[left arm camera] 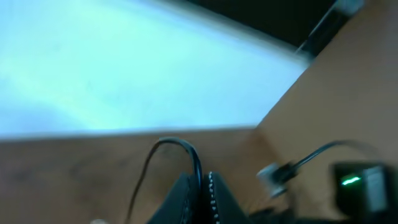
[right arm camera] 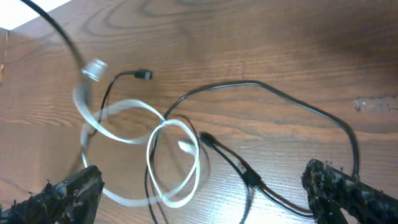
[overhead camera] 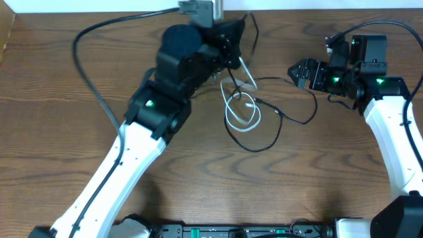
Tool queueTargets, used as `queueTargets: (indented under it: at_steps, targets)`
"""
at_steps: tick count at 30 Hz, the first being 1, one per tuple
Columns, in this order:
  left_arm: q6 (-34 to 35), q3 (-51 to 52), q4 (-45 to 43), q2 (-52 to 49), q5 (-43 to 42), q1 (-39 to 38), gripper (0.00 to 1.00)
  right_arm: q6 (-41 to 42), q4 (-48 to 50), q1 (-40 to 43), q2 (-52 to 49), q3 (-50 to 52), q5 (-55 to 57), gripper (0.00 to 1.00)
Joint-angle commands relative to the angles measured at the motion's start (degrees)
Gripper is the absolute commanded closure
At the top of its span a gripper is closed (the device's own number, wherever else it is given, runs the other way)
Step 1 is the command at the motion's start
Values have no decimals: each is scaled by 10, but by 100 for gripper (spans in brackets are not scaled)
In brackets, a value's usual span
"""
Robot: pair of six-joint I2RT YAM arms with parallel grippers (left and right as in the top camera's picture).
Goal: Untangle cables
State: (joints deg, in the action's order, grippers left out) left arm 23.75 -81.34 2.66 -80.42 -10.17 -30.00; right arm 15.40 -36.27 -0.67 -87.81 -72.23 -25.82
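Observation:
My right gripper moves to the left in the overhead view and down onto the white loop point(right arm camera: 198, 168) next, since that loop lies tangled with the black cable.
A white cable point(overhead camera: 241, 120) and a thin black cable point(overhead camera: 252, 150) lie looped through each other at the table's middle. My left gripper point(overhead camera: 232, 49) is above their far end. In the left wrist view its jaws point(left arm camera: 202, 186) are shut on a strand of the black cable point(left arm camera: 177, 142), which arcs up from them. My right gripper point(overhead camera: 295, 71) is open and empty, just right of the tangle. In the right wrist view its fingers point(right arm camera: 204, 180) spread wide over the white loop point(right arm camera: 198, 168) and the black cable point(right arm camera: 298, 102). A silvery plug point(right arm camera: 93, 68) hangs raised and blurred.
The wooden table point(overhead camera: 330, 172) ends at a white wall along the far edge point(overhead camera: 99, 6). A thick black arm wire point(overhead camera: 86, 73) curves over the table's left part. The left arm's body point(overhead camera: 165, 86) covers part of the tangle's left side.

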Motion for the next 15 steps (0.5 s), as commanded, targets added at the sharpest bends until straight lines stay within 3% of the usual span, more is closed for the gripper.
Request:
queueTargets:
  at_steps: [1,15]
  targets:
    - [-8,-11,-31,30,3,1,92,-11,2,-11,-3,-1,-7,1]
    - [-8,-11,-134,46,12,1,92,-11,5,-39,-5,-1,-7,2]
